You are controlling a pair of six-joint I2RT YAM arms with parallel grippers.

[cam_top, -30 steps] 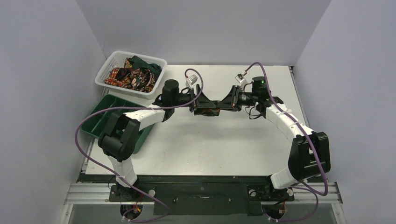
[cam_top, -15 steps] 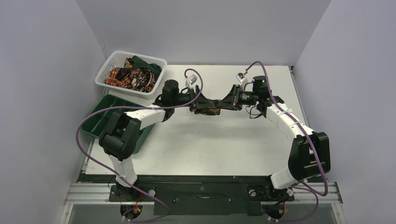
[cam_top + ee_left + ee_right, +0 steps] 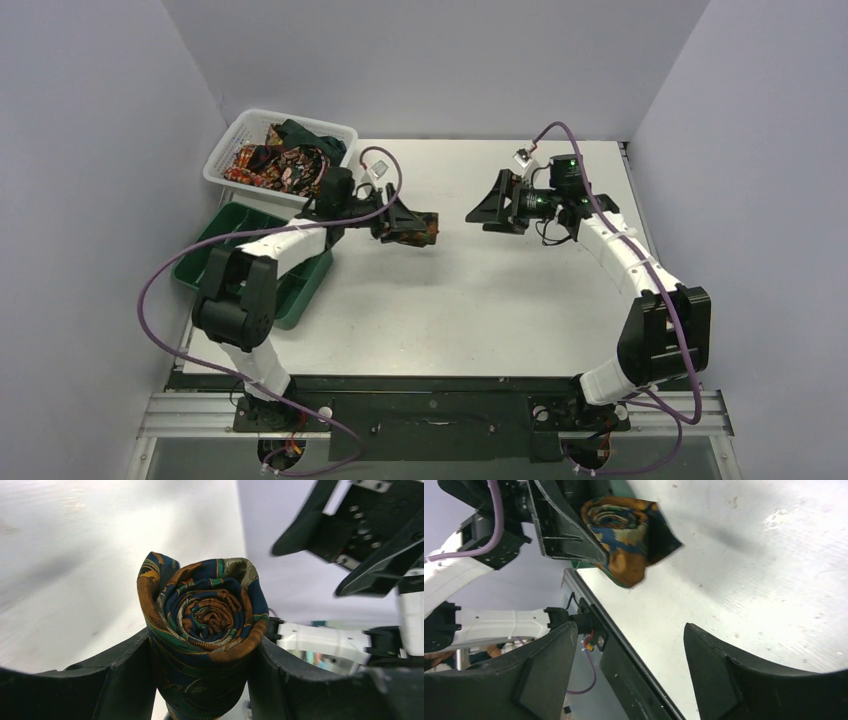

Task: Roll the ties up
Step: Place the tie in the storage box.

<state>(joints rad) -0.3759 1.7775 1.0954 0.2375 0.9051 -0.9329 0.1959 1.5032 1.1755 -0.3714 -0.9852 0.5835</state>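
I should next move my left gripper to the left in the top view, then down into the green compartment tray, to let go of the tie, which is already rolled into a coil.
A rolled tie, navy with orange, brown and teal swirls, sits coiled between the fingers of my left gripper, which is shut on it. From above, that rolled tie hangs over the table left of centre in my left gripper. My right gripper stands open and empty a short way to the right, facing the roll. The right wrist view shows the same roll ahead, beyond the open right gripper. More ties lie heaped in the white basket.
A white mesh basket stands at the back left corner. In front of it sits a green compartment tray, by the left arm. Grey walls close in the table on the left, back and right.
My right gripper opened and let go of the rolled tie, then drew back to the right. My left gripper closed on the roll and carried it left.
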